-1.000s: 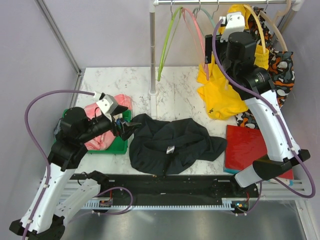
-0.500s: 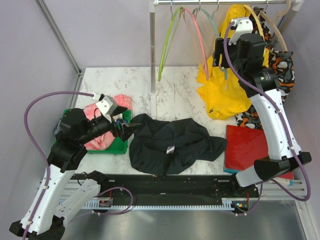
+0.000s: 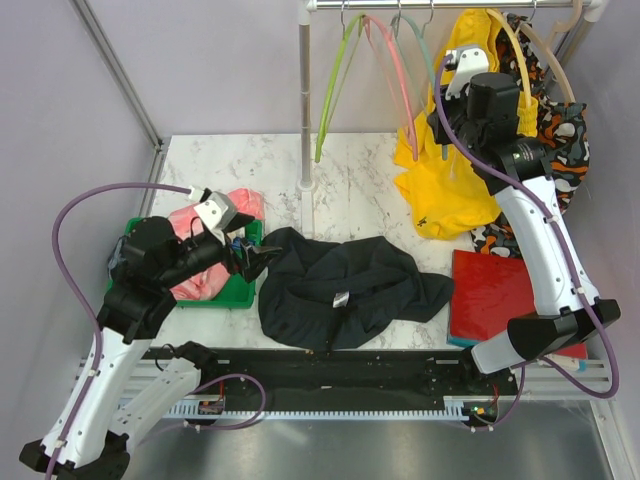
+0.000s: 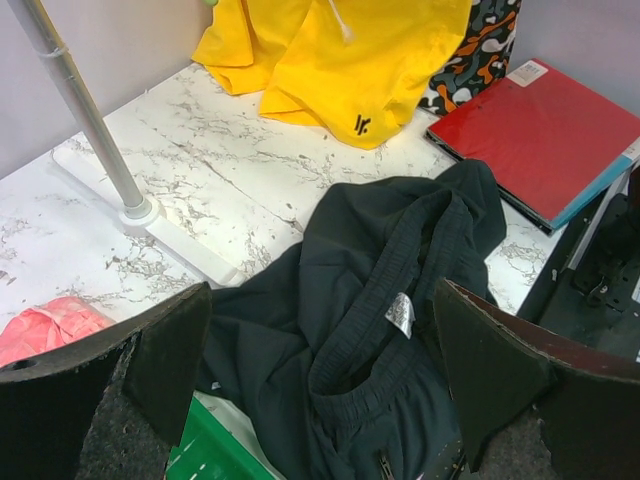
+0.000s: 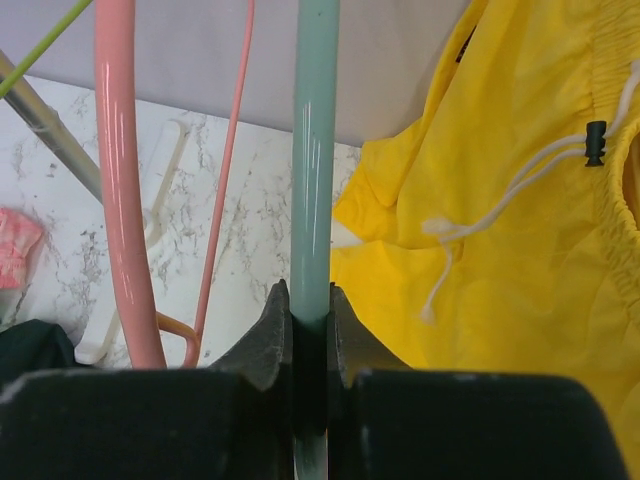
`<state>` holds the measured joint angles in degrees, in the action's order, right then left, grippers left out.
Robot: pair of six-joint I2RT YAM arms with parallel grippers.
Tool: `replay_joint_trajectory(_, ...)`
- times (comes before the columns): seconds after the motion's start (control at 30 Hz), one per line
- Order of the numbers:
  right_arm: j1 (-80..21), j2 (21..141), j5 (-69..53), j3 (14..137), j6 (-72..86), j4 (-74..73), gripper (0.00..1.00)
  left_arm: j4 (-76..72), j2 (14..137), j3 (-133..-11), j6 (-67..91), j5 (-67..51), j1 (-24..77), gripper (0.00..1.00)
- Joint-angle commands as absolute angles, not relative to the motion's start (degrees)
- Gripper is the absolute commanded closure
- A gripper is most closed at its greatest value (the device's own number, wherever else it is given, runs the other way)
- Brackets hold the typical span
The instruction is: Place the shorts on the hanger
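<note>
I should next lower the hanger in my right gripper back over the shorts' end by the red folder and bring its far end to my left gripper.
The black shorts (image 3: 340, 285) lie crumpled on the marble table, waistband open and white label (image 4: 401, 314) showing. My left gripper (image 3: 262, 258) hovers open at their left edge; in the left wrist view its gripper (image 4: 320, 290) frames the shorts (image 4: 380, 380) without touching them. The pale teal hanger (image 3: 420, 42) hangs from the rail at the back. My right gripper (image 3: 445, 100) is raised to it. In the right wrist view that gripper (image 5: 310, 305) is shut on the hanger's thin arm (image 5: 315, 150), both pads pressed against it.
A lime green hanger (image 3: 335, 85) and a pink hanger (image 3: 395, 70) hang left of the teal one. Yellow shorts (image 3: 440, 180) and a patterned garment (image 3: 560, 140) hang to the right. The rack pole (image 3: 305, 100) stands at the back, a red folder (image 3: 495, 295) at right, and a green tray (image 3: 225, 292) with pink cloth at left.
My right gripper has closed from wide open onto the teal hanger's arm, after shifting a little at the rail. The left arm and the shorts have not moved.
</note>
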<state>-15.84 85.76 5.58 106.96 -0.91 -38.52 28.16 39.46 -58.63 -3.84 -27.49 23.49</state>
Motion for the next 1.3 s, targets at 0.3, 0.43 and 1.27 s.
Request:
replay_joint_trajectory(0.3, -15.38, 78.57, 1.14, 110.03, -1.23, -28.66, 1.0, 28.47, 39.55, -56.78, -5.1, -28.82, 23.12, 0.03)
replay_joint_trajectory(0.43, -15.38, 78.23, 3.25, 110.57, -1.93, -29.88, 1.0, 29.35, 40.43, -57.39, -4.75, -29.45, 23.12, 0.04)
replay_joint_trajectory(1.27, -15.38, 47.56, 6.34, 81.4, -3.52, -68.37, 1.0, 24.61, 39.64, -51.24, 2.01, -31.38, 23.12, 0.01)
